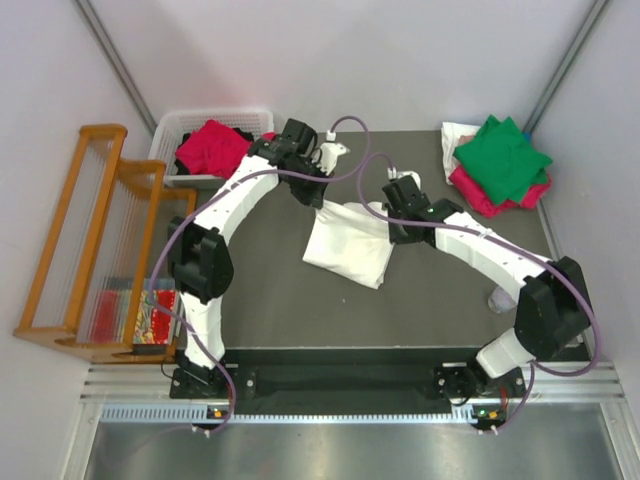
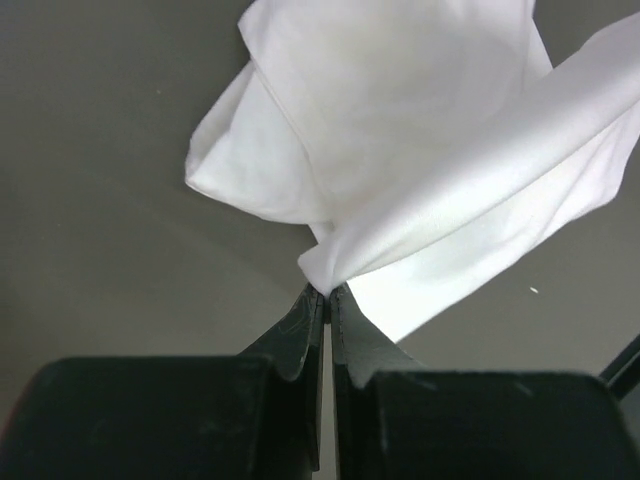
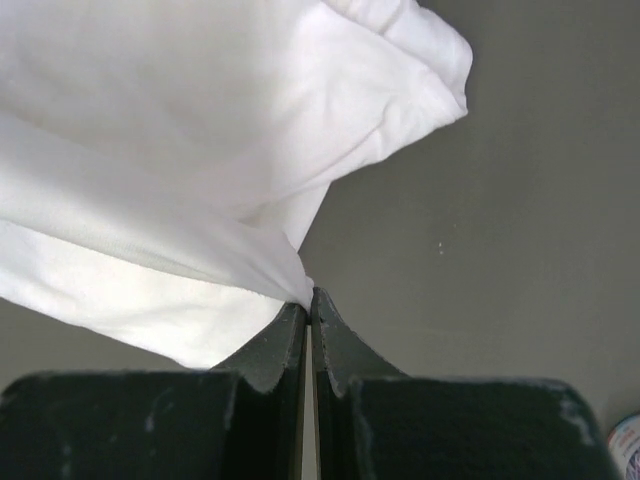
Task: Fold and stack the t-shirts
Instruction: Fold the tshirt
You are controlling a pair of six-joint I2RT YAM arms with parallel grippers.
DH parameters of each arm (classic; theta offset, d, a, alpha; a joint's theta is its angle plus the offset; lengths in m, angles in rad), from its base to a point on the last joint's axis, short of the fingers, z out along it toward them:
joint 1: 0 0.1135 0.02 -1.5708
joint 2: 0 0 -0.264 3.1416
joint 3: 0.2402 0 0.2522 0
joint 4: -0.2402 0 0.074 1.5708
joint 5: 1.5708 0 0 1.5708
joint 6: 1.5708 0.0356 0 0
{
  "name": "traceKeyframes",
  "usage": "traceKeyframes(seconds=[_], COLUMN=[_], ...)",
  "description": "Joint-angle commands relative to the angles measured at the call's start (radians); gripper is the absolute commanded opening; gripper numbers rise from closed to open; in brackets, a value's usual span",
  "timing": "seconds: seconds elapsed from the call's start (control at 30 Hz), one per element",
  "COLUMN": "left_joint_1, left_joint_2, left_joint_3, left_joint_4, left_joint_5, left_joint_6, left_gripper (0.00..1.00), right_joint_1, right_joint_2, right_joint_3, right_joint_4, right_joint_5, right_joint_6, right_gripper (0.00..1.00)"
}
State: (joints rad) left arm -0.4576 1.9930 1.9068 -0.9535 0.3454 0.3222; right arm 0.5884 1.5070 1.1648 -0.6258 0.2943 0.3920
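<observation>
The pinched edge still hangs above the shirt's folded lower part (image 1: 330, 205) (image 2: 285, 165), so the robot's left gripper will move down and slightly outward onto it and let go of the cloth.
A white t-shirt (image 1: 348, 244) hangs between my two grippers over the middle of the dark table, its lower part folded on the surface. My left gripper (image 1: 322, 197) is shut on the shirt's upper left edge; in the left wrist view the cloth (image 2: 430, 150) is pinched at the fingertips (image 2: 328, 291). My right gripper (image 1: 392, 222) is shut on the upper right edge; the right wrist view shows the cloth (image 3: 190, 170) pinched at its tips (image 3: 309, 294). A stack of folded shirts, green (image 1: 503, 157) over crimson-pink (image 1: 483, 194) and white, lies at the back right.
A white slotted basket (image 1: 190, 135) at the back left holds a crimson-pink shirt (image 1: 211, 147). A wooden rack (image 1: 100, 240) stands on the table's left side. A small object (image 1: 500, 299) lies by the right arm.
</observation>
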Motion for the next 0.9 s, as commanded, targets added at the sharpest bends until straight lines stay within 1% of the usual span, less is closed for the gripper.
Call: traceKeyframes(seconds=[0.0,0.37,0.67,0.87], left_joint_1=[0.03,0.034,0.05,0.053], left_joint_2=[0.061,0.219,0.319,0.369], left_joint_3=[0.066,0.202,0.307,0.328], left_joint_4=[0.053,0.071,0.099,0.134], left_joint_5=[-0.045,-0.045,-0.083,-0.109], left_joint_6=[0.003,-0.008,-0.011,-0.012], left_gripper=[0.0,0.0,0.0,0.0], right_joint_1=[-0.042,-0.114,-0.185,-0.22], right_joint_2=[0.048,0.176,0.291,0.349], right_joint_3=[0.074,0.154,0.193,0.232], right_joint_4=[0.027,0.07,0.104,0.12], right_joint_5=[0.002,-0.02,-0.05,-0.055], right_joint_6=[-0.041,-0.061,-0.068,-0.068], right_gripper=[0.0,0.0,0.0,0.0])
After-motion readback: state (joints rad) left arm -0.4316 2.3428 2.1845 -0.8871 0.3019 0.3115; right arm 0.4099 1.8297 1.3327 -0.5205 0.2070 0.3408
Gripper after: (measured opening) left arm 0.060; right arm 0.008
